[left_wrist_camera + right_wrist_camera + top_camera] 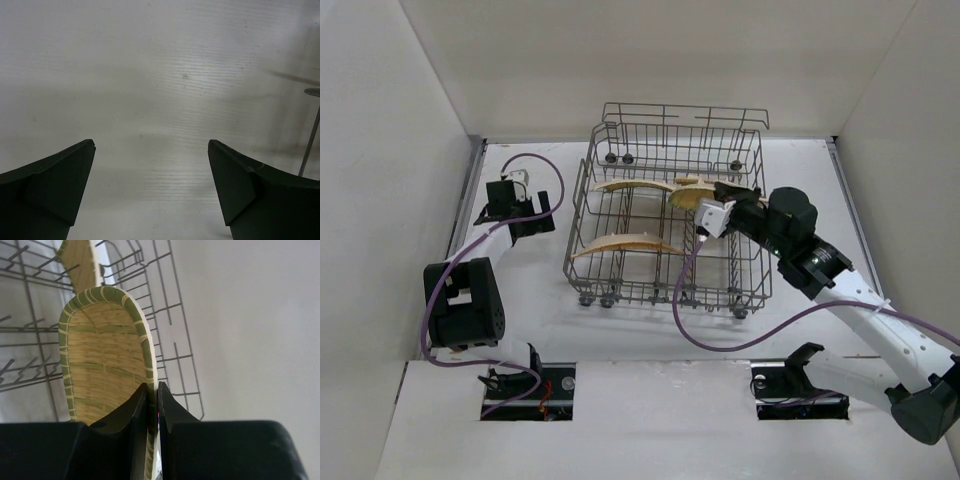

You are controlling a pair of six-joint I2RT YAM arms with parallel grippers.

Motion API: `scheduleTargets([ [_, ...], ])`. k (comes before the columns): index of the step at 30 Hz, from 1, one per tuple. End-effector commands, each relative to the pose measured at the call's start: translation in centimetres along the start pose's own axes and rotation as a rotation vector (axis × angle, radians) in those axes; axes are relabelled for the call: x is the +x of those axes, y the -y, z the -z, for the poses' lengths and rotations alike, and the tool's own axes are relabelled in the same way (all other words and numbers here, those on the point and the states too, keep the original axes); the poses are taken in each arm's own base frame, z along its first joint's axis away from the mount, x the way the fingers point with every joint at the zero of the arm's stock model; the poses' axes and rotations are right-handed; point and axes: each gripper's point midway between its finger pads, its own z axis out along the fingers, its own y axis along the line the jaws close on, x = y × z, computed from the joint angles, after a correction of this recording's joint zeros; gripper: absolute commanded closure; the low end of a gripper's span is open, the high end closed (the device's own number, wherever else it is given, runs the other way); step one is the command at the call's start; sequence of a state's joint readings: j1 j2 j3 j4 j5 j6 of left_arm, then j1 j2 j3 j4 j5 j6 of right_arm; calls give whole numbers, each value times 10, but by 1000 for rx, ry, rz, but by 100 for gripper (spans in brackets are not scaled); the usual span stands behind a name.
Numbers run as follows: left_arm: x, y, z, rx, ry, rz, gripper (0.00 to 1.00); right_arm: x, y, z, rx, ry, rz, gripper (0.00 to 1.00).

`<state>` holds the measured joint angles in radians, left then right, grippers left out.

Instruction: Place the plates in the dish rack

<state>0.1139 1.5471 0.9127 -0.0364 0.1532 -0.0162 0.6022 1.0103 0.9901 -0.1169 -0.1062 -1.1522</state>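
The back slots already hold plates, so my right gripper will move back and down next onto the bare wires beside the nearer yellow plate.
The grey wire dish rack point(665, 290) stands mid-table. Two yellow plates stand edge-on in its left half, one at the back point(630, 185) and one nearer point(620, 245). A third plate point(696, 181) shows at the back right. My right gripper point(710, 218) is over the rack's right half, shut on the rim of a fourth woven plate point(685, 198). In the right wrist view this plate point(102, 365) has a green rim and stands upright between my shut jaws point(152, 390), with rack wires point(170, 315) behind. My left gripper point(517, 207) is open and empty, left of the rack.
White walls enclose the table on three sides. A purple cable point(720, 335) hangs from the right arm in front of the rack. The left wrist view shows bare tabletop point(160, 90) between the open fingers point(65, 175) and one rack wire point(310, 145) at the right.
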Motion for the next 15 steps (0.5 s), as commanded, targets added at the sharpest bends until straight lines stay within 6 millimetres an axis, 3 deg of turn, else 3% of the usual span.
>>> scheduleTargets([
  [1,-23,3,4,14,53,0,2,-18,20,4,94,80,59,100],
  [15,-25,-7,4,5,57,19,2,-13,-47,-8,-18,88,96,100],
])
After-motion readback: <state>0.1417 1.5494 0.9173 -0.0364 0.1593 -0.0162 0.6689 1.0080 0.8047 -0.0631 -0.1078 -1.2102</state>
